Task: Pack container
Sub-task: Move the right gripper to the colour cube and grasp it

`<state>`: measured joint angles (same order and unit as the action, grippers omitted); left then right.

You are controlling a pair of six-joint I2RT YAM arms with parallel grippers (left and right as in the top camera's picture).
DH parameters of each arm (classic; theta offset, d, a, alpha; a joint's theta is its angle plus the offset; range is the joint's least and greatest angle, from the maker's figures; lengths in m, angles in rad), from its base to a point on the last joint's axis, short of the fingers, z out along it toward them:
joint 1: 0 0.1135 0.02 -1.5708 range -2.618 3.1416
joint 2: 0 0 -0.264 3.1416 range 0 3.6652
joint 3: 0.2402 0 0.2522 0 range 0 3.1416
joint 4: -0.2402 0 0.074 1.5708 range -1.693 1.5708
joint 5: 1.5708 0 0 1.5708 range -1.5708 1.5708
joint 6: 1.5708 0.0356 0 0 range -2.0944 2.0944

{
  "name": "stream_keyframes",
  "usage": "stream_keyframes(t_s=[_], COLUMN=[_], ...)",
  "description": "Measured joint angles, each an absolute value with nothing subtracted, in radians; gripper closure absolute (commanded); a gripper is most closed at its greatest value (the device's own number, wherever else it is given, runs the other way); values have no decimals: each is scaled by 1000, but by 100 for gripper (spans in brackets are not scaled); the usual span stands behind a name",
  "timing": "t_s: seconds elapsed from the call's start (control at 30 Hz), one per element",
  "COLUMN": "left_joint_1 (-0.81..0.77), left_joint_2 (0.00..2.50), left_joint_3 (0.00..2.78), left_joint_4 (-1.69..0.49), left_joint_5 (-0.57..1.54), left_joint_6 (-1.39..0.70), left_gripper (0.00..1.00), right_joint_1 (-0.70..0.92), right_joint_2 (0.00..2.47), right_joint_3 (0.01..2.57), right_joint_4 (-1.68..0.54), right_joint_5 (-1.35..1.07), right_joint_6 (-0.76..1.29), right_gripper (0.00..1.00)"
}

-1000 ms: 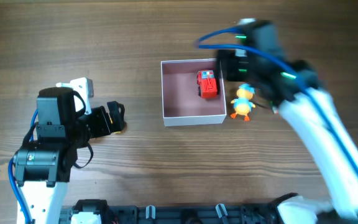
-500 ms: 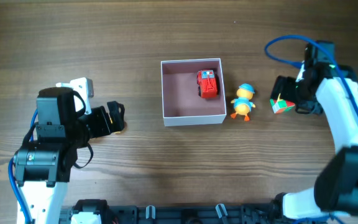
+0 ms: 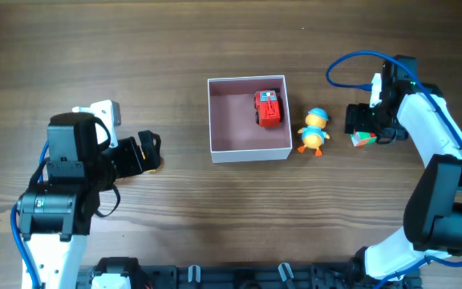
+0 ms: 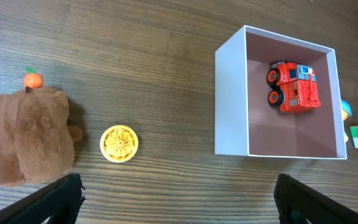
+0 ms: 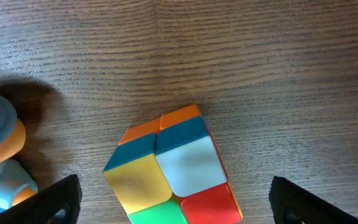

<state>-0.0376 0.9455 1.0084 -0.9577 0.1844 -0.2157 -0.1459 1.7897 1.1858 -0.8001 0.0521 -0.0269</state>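
Observation:
My right gripper goes down around opposite sides of the multicoloured cube [image 3: 365,140] [image 5: 175,177] next and closes on it, since it lies between my open fingers, clear of the duck toy.
The container [image 3: 215,120], a square white-walled box with a dusty-pink inside, sits mid-table and holds a red toy truck [image 3: 268,108]; both show in the left wrist view too, container [image 4: 230,99] and truck [image 4: 293,86]. A yellow duck toy with a blue cap [image 3: 314,131] stands just right of the box. A small multicoloured cube [image 3: 365,140] lies right of the duck and sits at the lower middle of the right wrist view [image 5: 169,168]. My right gripper [image 5: 173,208] is open, its fingers straddling the cube. My left gripper [image 4: 179,202] is open and empty over bare wood.
A brown plush toy with an orange top [image 4: 28,134] and a small yellow round piece [image 4: 119,143] lie left of the container. In the overhead view the left arm [image 3: 70,177] hides them.
The right arm swung from beside the container's right wall out to the right, then came back slightly left, and now sits over the cube. The left arm has not moved.

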Motion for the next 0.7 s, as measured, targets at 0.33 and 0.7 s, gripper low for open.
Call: stream_keyframes(t_s=[0.33, 0.7], left_joint_1=[-38, -38], left_joint_2=[945, 945], left_joint_3=[1008, 1008], left_joint_4=[-958, -958], left_joint_5=[184, 184], left_joint_6=[-216, -216], left_gripper=[0, 0], right_joint_1=[-146, -146], right_joint_2=[1790, 1839], right_joint_3=[1182, 1180], right_joint_4=[-793, -788], right_joint_5=[52, 18], right_joint_6=[-91, -149], right_gripper=[10, 47])
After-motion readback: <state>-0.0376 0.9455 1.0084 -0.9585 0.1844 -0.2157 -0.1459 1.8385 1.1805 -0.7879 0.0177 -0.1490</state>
